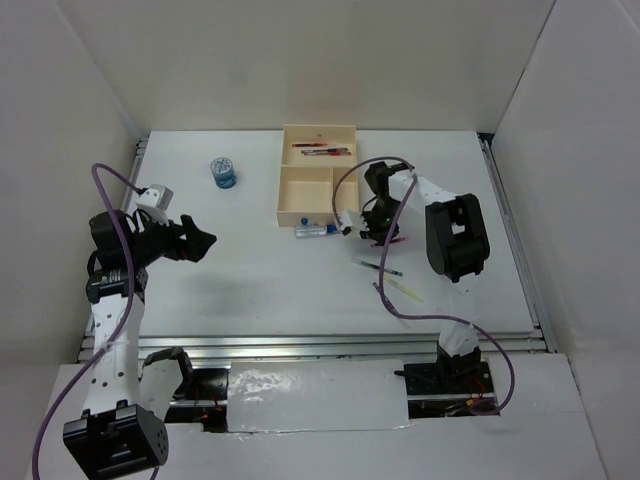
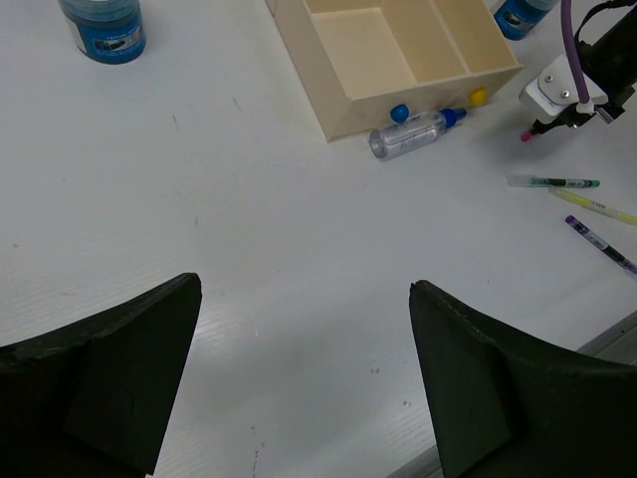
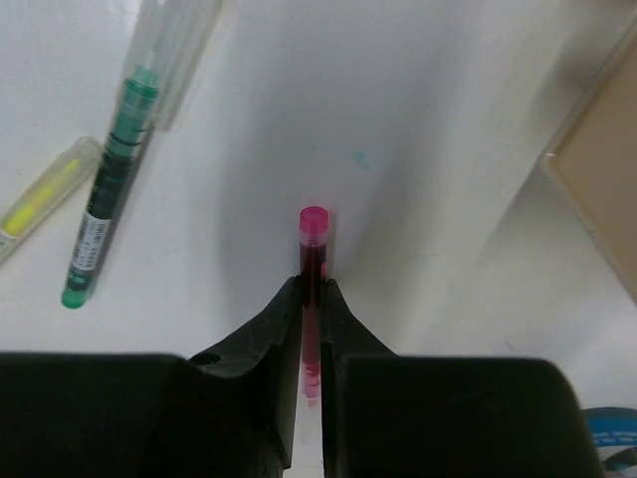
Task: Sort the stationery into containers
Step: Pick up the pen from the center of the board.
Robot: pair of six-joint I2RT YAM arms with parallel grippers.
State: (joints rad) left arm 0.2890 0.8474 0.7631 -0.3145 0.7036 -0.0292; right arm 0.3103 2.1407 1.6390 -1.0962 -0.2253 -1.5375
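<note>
My right gripper lifts next and carries the pink pen outward over the tray's long far section [image 1: 318,148]. It then lowers and releases the pen there, since pens already lie in that section.
My right gripper [image 3: 316,289] is shut on a pink-red pen [image 3: 314,234] lying on the table, just right of the cream tray [image 1: 281,190]. A green pen [image 3: 109,189] and a yellow pen [image 3: 40,196] lie to its side. The tray's long far section holds red pens [image 1: 322,150]. A clear blue-capped bottle [image 2: 410,134], a blue piece [image 2: 399,113] and a yellow piece [image 2: 479,97] rest against the tray's near wall [image 2: 343,100]. A blue-and-white cylinder [image 1: 223,172] stands left of the tray. My left gripper [image 2: 304,285] hangs open above bare table, far left of all this.
A purple pen [image 2: 600,244] lies near the table's front edge, just in front of the green pen [image 2: 553,182] and the yellow pen [image 2: 594,207]. A second blue cylinder [image 2: 520,14] stands past the tray. White walls enclose the table on three sides.
</note>
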